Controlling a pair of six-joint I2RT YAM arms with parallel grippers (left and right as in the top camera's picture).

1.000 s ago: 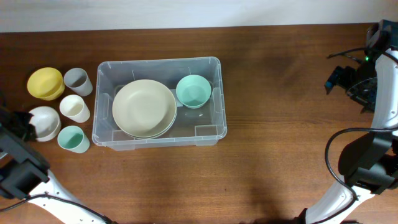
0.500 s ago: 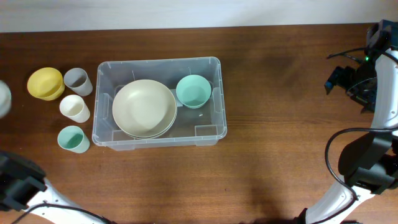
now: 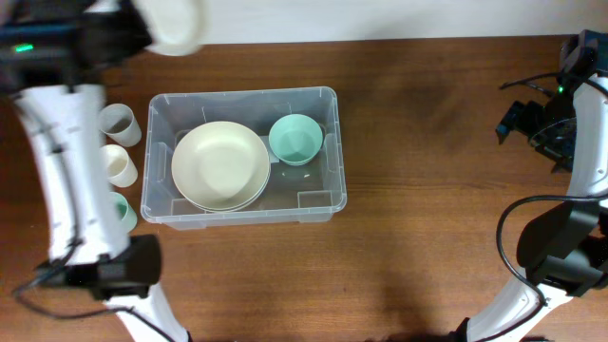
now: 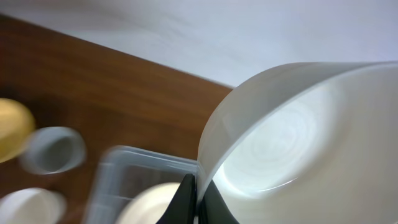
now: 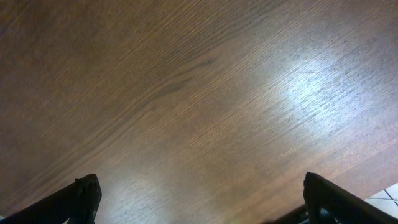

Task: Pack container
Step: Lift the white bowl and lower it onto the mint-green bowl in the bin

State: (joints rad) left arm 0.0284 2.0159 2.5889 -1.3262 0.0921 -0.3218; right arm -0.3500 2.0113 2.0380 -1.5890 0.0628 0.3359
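Note:
My left gripper goes to the right in the overhead view next, then down, to set the white bowl into the teal bowl [image 3: 296, 140], which is empty.
The container [image 3: 243, 94], a large clear plastic bin, stands left of the table's middle. Inside it lie a wide cream bowl [image 3: 220, 164] and a teal bowl [image 3: 294, 139]. My left gripper [image 3: 133, 33] is raised over the table's back edge, left of the bin, shut on the rim of a white bowl [image 3: 173, 23]. In the left wrist view the white bowl [image 4: 311, 137] fills the right half, its rim pinched by the left gripper [image 4: 196, 200]. My right gripper [image 5: 208, 205] hangs open over bare wood at the far right [image 3: 532, 119].
Left of the bin stand a grey cup [image 3: 119, 122], a cream cup [image 3: 116, 163] and a teal cup [image 3: 124, 211] half hidden by my left arm. A yellow bowl [image 4: 9, 127] shows at the left wrist view's edge. The right arm's base [image 3: 560, 252] stands at the front right.
My left arm has lifted the white bowl from the table's left edge and swung it up and back, toward the bin's back left corner. The right arm has not moved.

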